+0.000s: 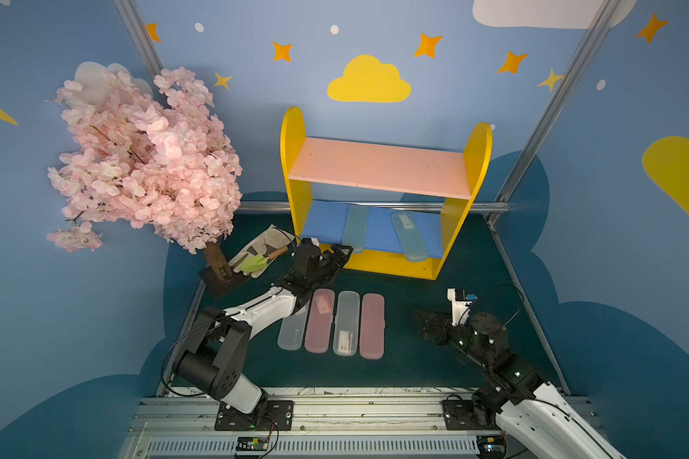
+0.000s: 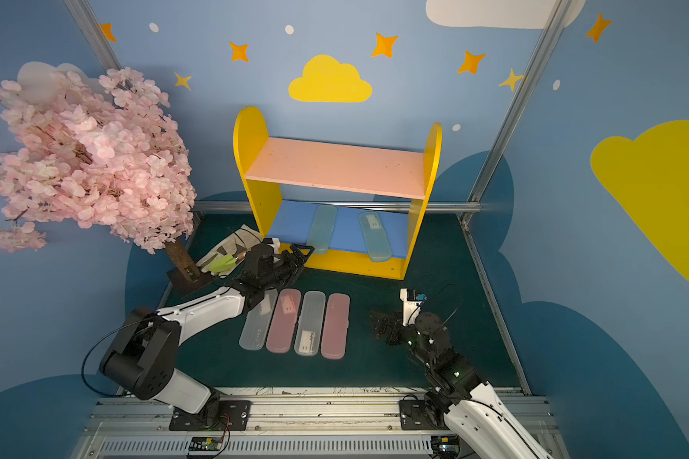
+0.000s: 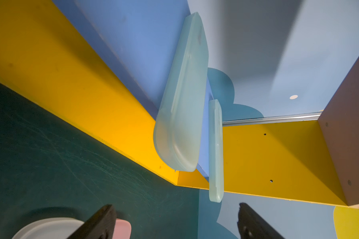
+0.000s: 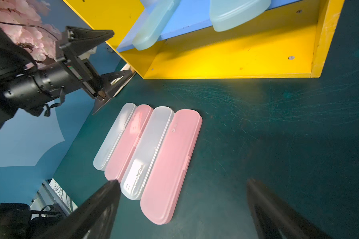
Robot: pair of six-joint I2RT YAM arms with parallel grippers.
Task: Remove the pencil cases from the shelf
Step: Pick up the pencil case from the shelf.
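Note:
I will next reach outward with my left gripper and close it above and below the tree-side blue case's front end (image 1: 357,245) (image 3: 179,152). The case's front end sticks out over the board, which leaves room beneath.
The shelf (image 1: 293,159) stands at the back, its pink upper board (image 1: 378,167) bare. Two pale blue pencil cases (image 1: 355,228) (image 1: 409,236) lie on the blue lower board (image 1: 323,222), their front ends overhanging. My left gripper (image 1: 341,254) hovers open just in front of the left blue case (image 3: 184,99), nothing between its fingers (image 3: 110,213). Several more cases lie side by side on the mat: frosted (image 1: 293,334), pink (image 1: 320,322), frosted (image 1: 347,324), pink (image 1: 372,326). My right gripper (image 1: 422,322) stands open and empty to the right of that row (image 4: 168,161).
A pink blossom tree (image 1: 144,159) on a dark base stands at the left. A beige glove with a green trowel (image 1: 259,254) lies between the tree and the shelf. Metal rails (image 1: 335,409) border the dark green mat (image 1: 414,286).

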